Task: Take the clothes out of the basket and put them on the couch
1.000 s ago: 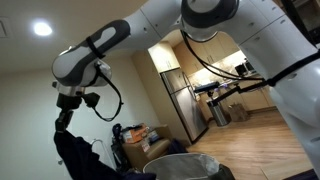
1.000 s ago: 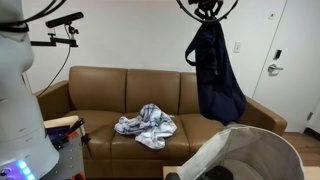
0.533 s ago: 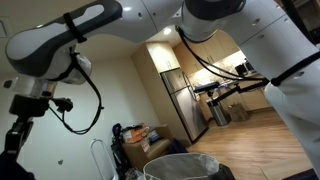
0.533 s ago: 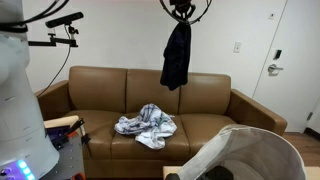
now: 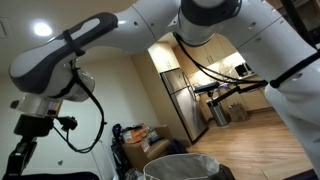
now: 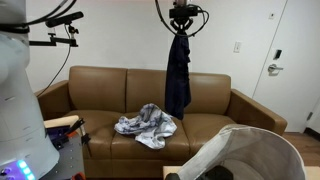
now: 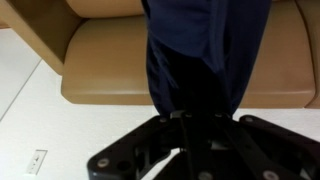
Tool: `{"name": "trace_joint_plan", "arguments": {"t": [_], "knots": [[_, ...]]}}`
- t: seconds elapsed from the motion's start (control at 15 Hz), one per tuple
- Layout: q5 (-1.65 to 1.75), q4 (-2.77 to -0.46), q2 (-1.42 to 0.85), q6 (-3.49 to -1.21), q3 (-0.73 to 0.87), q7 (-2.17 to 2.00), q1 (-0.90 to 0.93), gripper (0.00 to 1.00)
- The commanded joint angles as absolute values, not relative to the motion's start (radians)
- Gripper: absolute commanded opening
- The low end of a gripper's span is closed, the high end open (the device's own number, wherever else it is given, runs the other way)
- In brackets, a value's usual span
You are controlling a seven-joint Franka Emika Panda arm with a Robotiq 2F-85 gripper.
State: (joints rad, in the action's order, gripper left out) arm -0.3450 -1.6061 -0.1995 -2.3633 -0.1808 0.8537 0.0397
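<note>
My gripper moves down toward the crumpled white and grey cloth point(image 6: 146, 124) next, then lets go of the navy garment point(image 6: 178, 75), because its pinched top is still high above the seat.
My gripper point(image 6: 181, 24) hangs high over the brown couch point(image 6: 100, 92), shut on the top of a dark navy garment point(image 6: 178, 75) that drapes straight down in front of the backrest. In the wrist view the gripper point(image 7: 185, 118) pinches the navy garment point(image 7: 205, 50), with the couch seat point(image 7: 105, 70) below it. A crumpled white and grey cloth point(image 6: 146, 124) lies on the middle seat. The pale ribbed basket point(image 6: 258, 152) stands in the near right corner, and in an exterior view the basket point(image 5: 182, 165) sits at the bottom; a dark item lies inside.
The white robot base point(image 6: 15, 100) fills the left edge. A camera on a stand point(image 6: 60, 25) sticks out above it. A door point(image 6: 292, 60) is right of the couch. A fridge point(image 5: 185, 100) and kitchen lie behind the basket.
The arm has carried the navy garment leftwards from above the couch's right seat to its middle. The garment has stopped swinging wide and now hangs narrow and straight.
</note>
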Motion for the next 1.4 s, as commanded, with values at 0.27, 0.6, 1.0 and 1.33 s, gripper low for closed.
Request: {"name": "trace_joint_plan", "arguments": {"t": [0.27,0.6,1.0,1.33], "knots": [[-0.696,-1.859,-0.31,-2.528,-0.343,1.219,0.076,0.05],[-0.647,-1.91,-0.381,-2.478,-0.356,1.156,0.122,0.04],[-0.57,-1.905,-0.406,-2.515,-0.312,1.041,0.169,0.05],[-0.314,-1.872,-0.495,-2.459,-0.149,0.632,0.35,0.04]]}}
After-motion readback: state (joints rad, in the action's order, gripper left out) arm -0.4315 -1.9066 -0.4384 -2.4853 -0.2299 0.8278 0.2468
